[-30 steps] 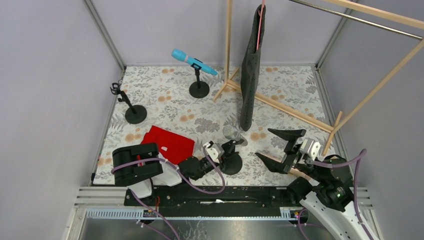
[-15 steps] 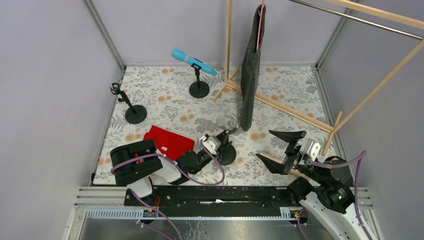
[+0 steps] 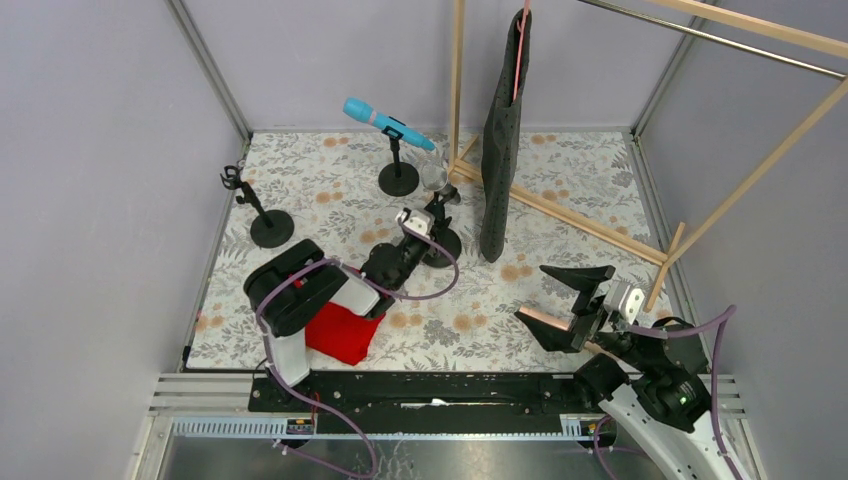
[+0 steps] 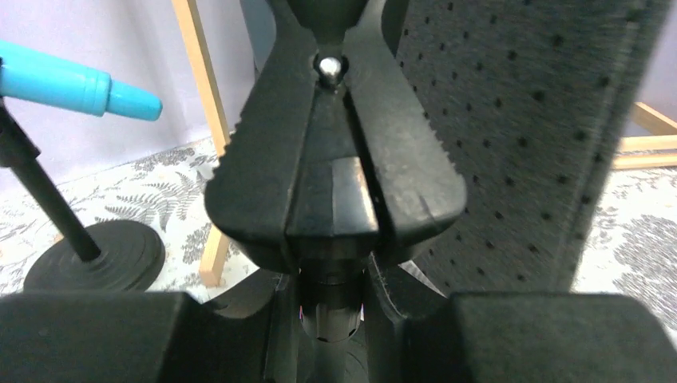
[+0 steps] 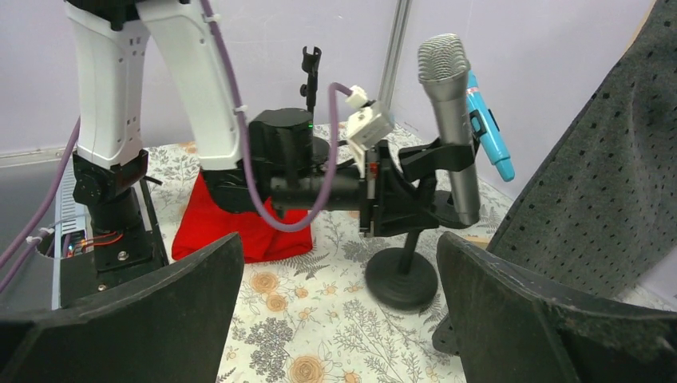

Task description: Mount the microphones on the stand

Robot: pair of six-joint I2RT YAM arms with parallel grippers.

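I need to move my left gripper outward and to the left in the top view, and let go of the silver-grey microphone's stand on bare tabletop by the second stand, clear of the garment.
A silver-grey microphone (image 3: 432, 176) (image 5: 449, 120) stands upright in the clip of a black stand (image 3: 441, 248) (image 5: 401, 278). My left gripper (image 3: 437, 220) (image 4: 331, 311) is shut on that stand's stem just below the clip (image 4: 335, 136). Close behind it, a cyan-blue microphone (image 3: 385, 122) (image 4: 72, 84) sits tilted in the clip of a second stand (image 3: 398, 181). A third stand (image 3: 270, 228) at the far left holds nothing. My right gripper (image 3: 570, 305) (image 5: 339, 311) hangs open near the front right, apart from everything.
A dark perforated garment (image 3: 500, 140) (image 4: 543, 144) hangs from the wooden rack (image 3: 560, 215) just right of the held stand. A red cloth (image 3: 340, 332) lies by the left arm's base. A peach-coloured rod (image 3: 548, 319) shows under the right gripper.
My left arm has carried the stand with the silver microphone from the near edge towards the back, next to the cyan microphone's stand. The red cloth lies where it was. The right arm barely moved.
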